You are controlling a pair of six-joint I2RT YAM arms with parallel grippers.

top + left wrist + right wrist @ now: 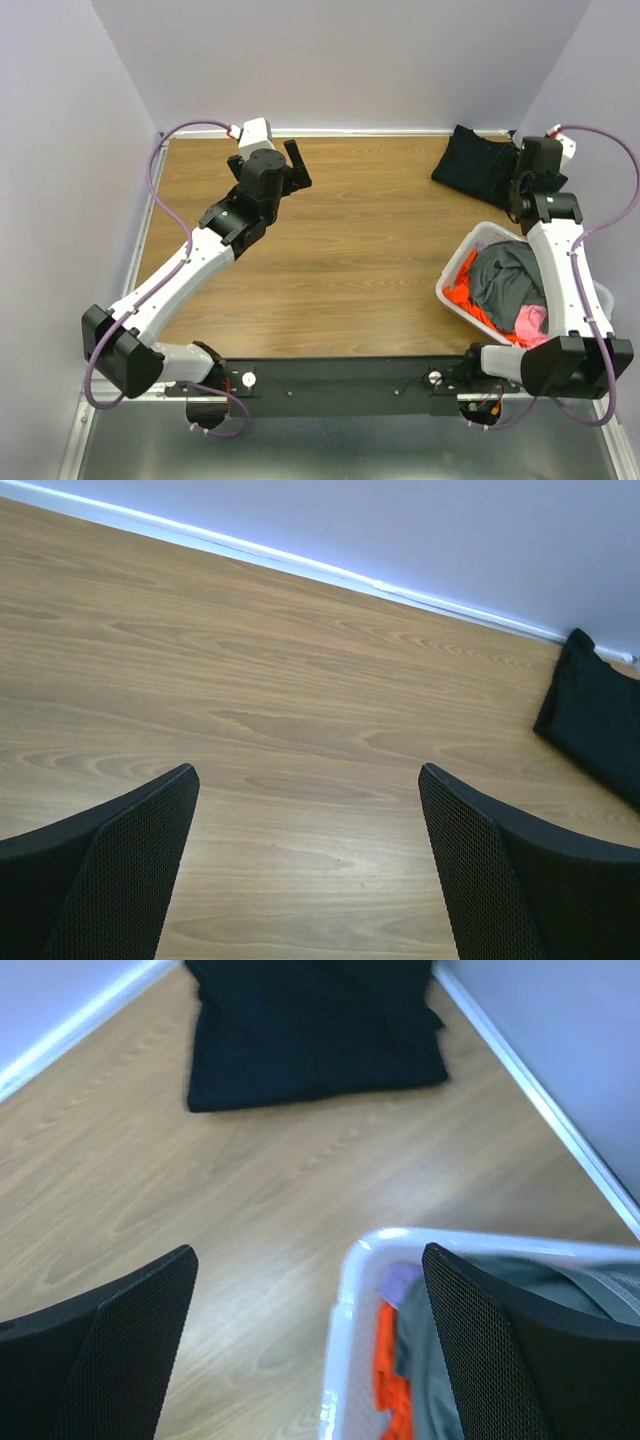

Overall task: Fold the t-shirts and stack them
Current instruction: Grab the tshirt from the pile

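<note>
The dark grey t-shirt's far end (508, 250) (417, 1332) is uncovered, below and back from my right gripper. My right gripper needs to move back next and lower its open fingers onto it.
A folded black t-shirt (475, 163) lies at the far right corner of the table; it also shows in the right wrist view (315, 1030) and at the right edge of the left wrist view (598, 715). A dark grey t-shirt (508, 280), an orange one (466, 292) and a pink one (531, 320) sit bunched in the white basket (463, 251). My left gripper (292, 166) is open and empty over bare wood at the far left. My right gripper (310, 1290) is open and empty above the basket's far rim (350, 1290), a little short of the black shirt.
Purple walls close the table at the back and both sides. A white strip (300, 562) runs along the back edge. The right arm (560, 270) reaches over the basket. Bare wood (350, 250) fills the middle of the table.
</note>
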